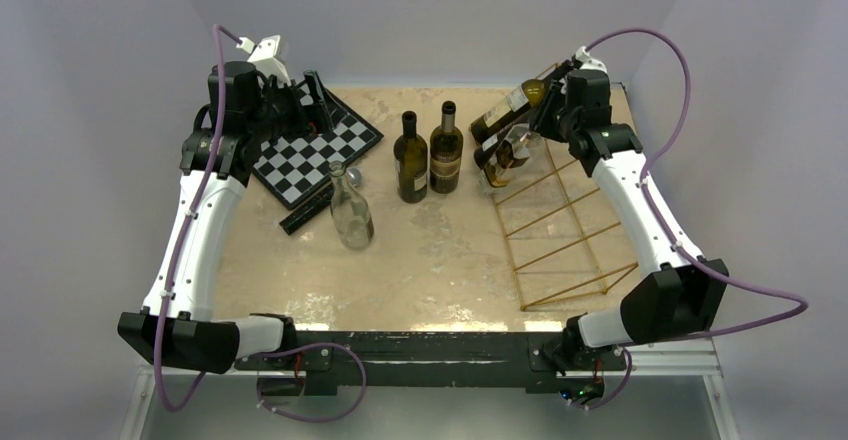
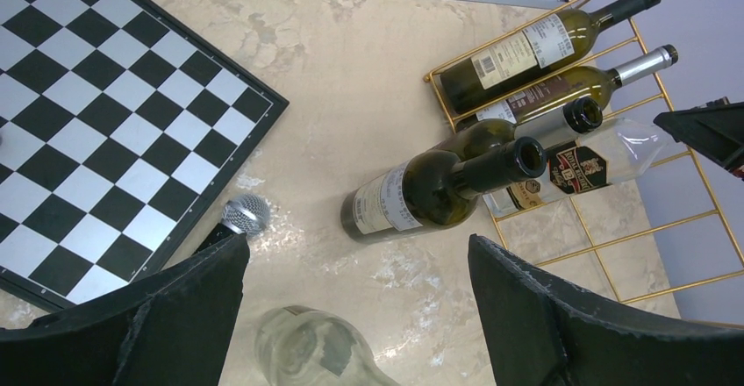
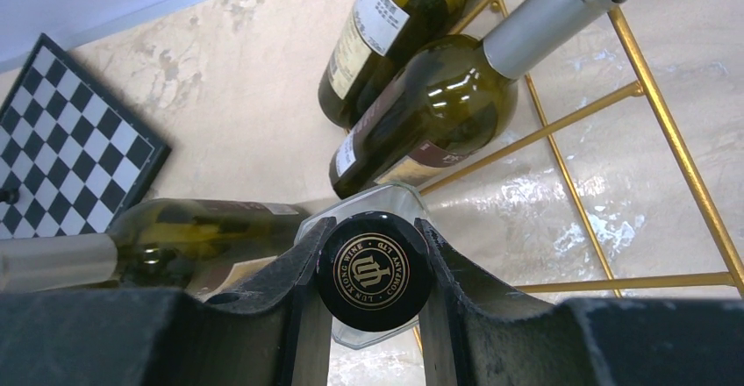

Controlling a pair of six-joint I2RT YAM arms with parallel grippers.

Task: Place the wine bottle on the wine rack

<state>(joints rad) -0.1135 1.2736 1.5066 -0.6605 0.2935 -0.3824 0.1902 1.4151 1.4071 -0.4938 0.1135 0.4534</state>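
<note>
My right gripper will next move down toward the rack's thick rod (image 3: 683, 167), which is below it and to the right in its wrist view, to let go of the cap.
The gold rod wine rack (image 1: 560, 248) lies at the right of the table. Two dark green bottles (image 1: 508, 108) lie in its far slots. My right gripper (image 1: 545, 125) is shut on the black cap (image 3: 373, 270) of a clear wine bottle (image 2: 605, 153) with a red and black label. That bottle lies slanted on the rack beside the two green ones. My left gripper (image 1: 315, 100) is open and empty, high above the chessboard's far edge. In the left wrist view the gripper (image 2: 360, 246) looks down on the table between board and rack.
Two dark green bottles (image 1: 410, 160) (image 1: 446, 150) stand upright mid-table. A clear bottle (image 1: 350, 210) stands nearer me, with a microphone (image 1: 305, 210) lying beside it. A black-and-white chessboard (image 1: 310, 150) lies at the far left. Walls close in on both sides.
</note>
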